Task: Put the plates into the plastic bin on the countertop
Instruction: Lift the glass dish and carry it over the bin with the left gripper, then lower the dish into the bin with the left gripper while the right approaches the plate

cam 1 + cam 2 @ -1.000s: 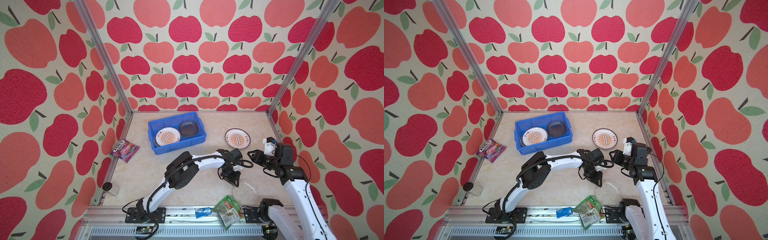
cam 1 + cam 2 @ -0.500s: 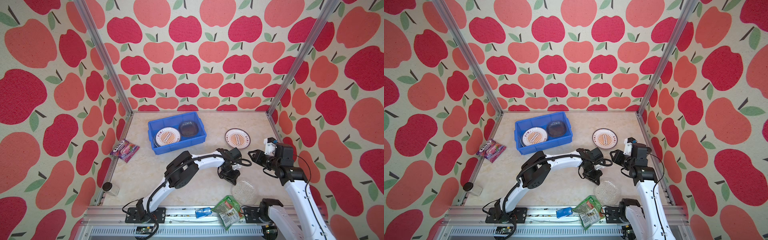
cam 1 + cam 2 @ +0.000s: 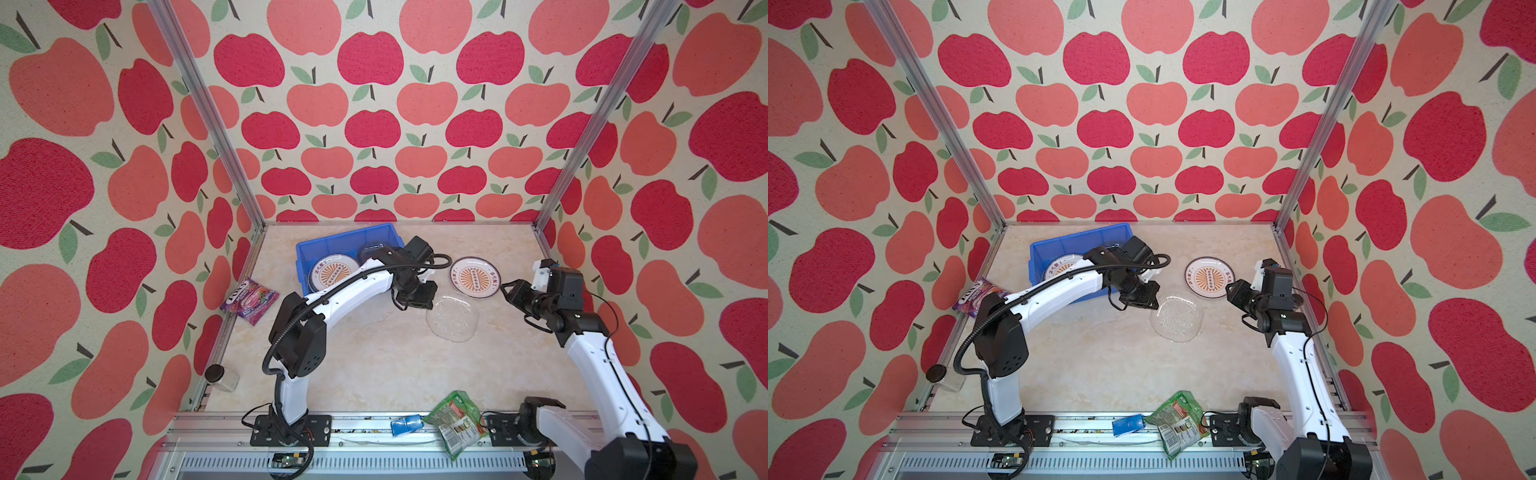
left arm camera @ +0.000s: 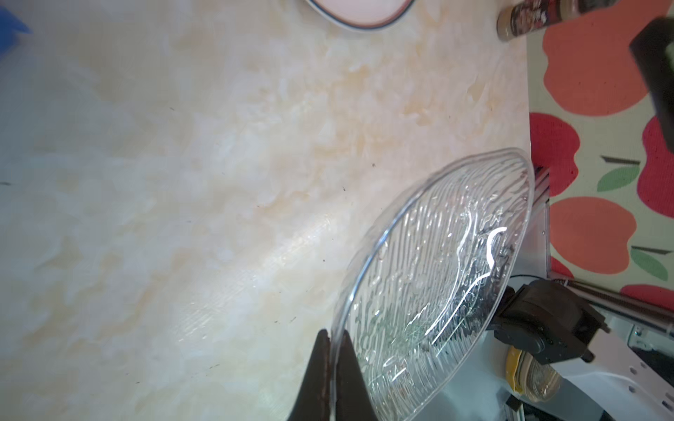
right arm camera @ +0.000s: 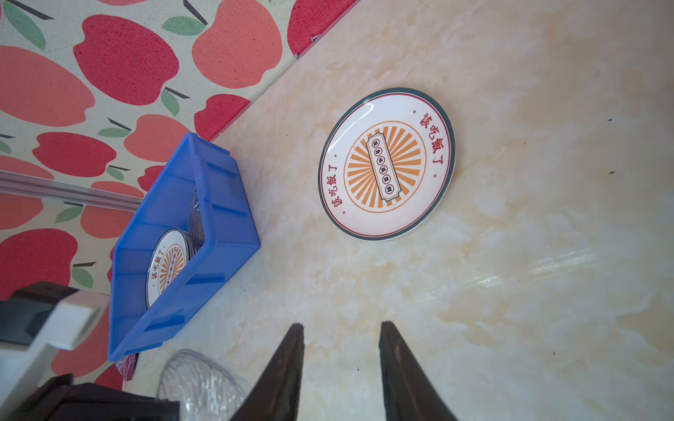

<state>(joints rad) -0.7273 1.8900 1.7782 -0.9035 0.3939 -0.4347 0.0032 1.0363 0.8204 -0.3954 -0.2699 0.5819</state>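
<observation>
My left gripper will swing outward next, bring the clear plate (image 3: 454, 319) onto the dark glass plate (image 3: 372, 251) and let go of the clear plate's rim. The dark plate is already in the blue bin.
My left gripper (image 3: 420, 297) (image 3: 1144, 300) (image 4: 333, 337) is shut on the rim of a clear textured glass plate (image 3: 454, 319) (image 3: 1177, 319) (image 4: 437, 273). The plate hangs tilted above the middle of the countertop (image 3: 374, 365). A white plate with an orange sunburst (image 3: 475, 277) (image 3: 1209, 277) (image 5: 386, 164) lies flat on the countertop to the right. My right gripper (image 3: 508, 289) (image 3: 1232, 289) (image 5: 341, 328) stands open and empty just right of it. The blue plastic bin (image 3: 306, 249) (image 3: 1038, 254) (image 5: 226, 218) at the back left holds another sunburst plate (image 3: 328, 272) and a dark glass plate (image 3: 372, 249), both partly hidden by my left arm.
A purple candy packet (image 3: 249, 297) lies by the left wall. A small dark-lidded jar (image 3: 218, 376) sits at the front left corner. A green snack bag (image 3: 457, 422) and a blue scrap (image 3: 405, 426) rest on the front rail. Apple-patterned walls close three sides.
My left gripper has shut on the glass plate's rim and carried it from near the front edge back and to the left. The right arm has barely moved.
</observation>
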